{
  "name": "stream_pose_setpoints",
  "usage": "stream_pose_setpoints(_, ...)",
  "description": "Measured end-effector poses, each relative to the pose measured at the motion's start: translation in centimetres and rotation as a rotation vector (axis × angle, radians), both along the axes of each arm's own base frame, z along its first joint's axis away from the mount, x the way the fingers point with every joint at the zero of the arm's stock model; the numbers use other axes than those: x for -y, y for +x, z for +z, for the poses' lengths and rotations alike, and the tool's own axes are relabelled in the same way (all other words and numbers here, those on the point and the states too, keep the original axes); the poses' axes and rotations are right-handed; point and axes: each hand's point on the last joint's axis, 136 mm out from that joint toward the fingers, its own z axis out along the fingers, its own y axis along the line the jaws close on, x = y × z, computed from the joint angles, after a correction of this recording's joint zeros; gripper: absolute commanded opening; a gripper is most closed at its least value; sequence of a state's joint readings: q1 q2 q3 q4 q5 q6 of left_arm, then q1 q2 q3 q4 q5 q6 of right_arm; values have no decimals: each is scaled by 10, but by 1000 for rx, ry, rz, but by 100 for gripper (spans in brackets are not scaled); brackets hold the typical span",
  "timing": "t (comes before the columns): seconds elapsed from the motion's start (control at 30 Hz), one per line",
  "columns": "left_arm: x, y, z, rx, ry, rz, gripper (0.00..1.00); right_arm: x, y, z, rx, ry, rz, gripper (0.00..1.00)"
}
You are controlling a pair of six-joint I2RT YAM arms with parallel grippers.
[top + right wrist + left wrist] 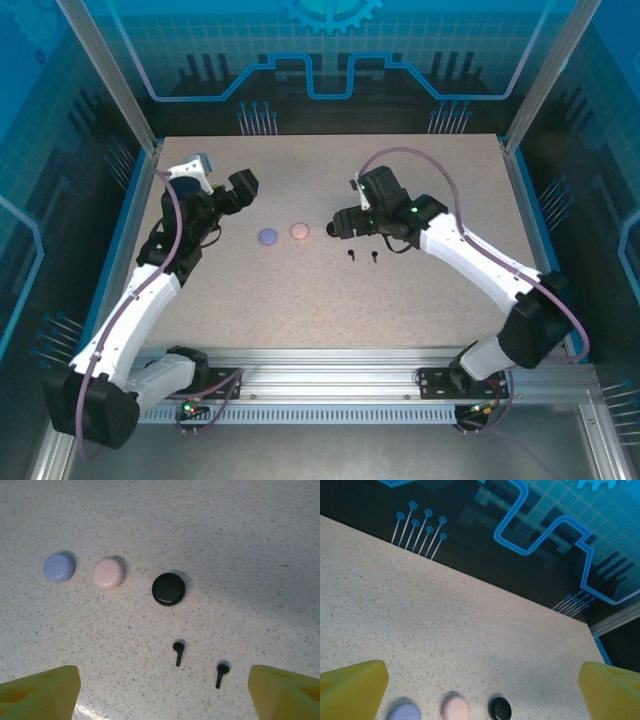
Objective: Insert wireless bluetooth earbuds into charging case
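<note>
My right gripper will next come down open past the loose earbuds, with its fingers on both sides of the shut black case, and close on the case's sides.
Two black stemmed earbuds [178, 652] [220, 674] lie loose on the speckled table, also seen from above [352, 253] [373, 257]. Three shut round cases sit in a row: lilac [58, 567], pink [109, 573] and black [168, 589]. My right gripper [162, 695] hovers open over the earbuds, just near of the black case, with nothing between its fingers. My left gripper [480, 692] is open and empty, held left of the row; lilac [404, 712], pink [455, 709] and black [500, 708] cases lie below it. Lilac and pale pink earbuds are out of view.
From above, the lilac case [268, 236] and pink case [299, 231] lie mid-table between my left gripper [243, 190] and right gripper [340, 224]. Blue enclosure walls and aluminium posts [140, 100] ring the table. Bare tabletop [330, 310] lies toward the near edge.
</note>
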State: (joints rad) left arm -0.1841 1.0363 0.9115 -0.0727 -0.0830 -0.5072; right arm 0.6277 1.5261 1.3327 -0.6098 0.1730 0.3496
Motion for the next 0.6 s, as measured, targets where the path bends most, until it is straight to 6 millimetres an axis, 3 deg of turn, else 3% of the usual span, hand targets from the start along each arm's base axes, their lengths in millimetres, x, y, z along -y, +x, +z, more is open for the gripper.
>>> stream_pose_setpoints(0.3, -12, -8, 17, 81, 3, 58, 99, -41, 50, -51, -67, -116, 116, 88)
stream_pose_setpoints(0.6, -13, -10, 16, 22, 22, 57, 99, -54, 77, -114, -188, -227, 144, 85)
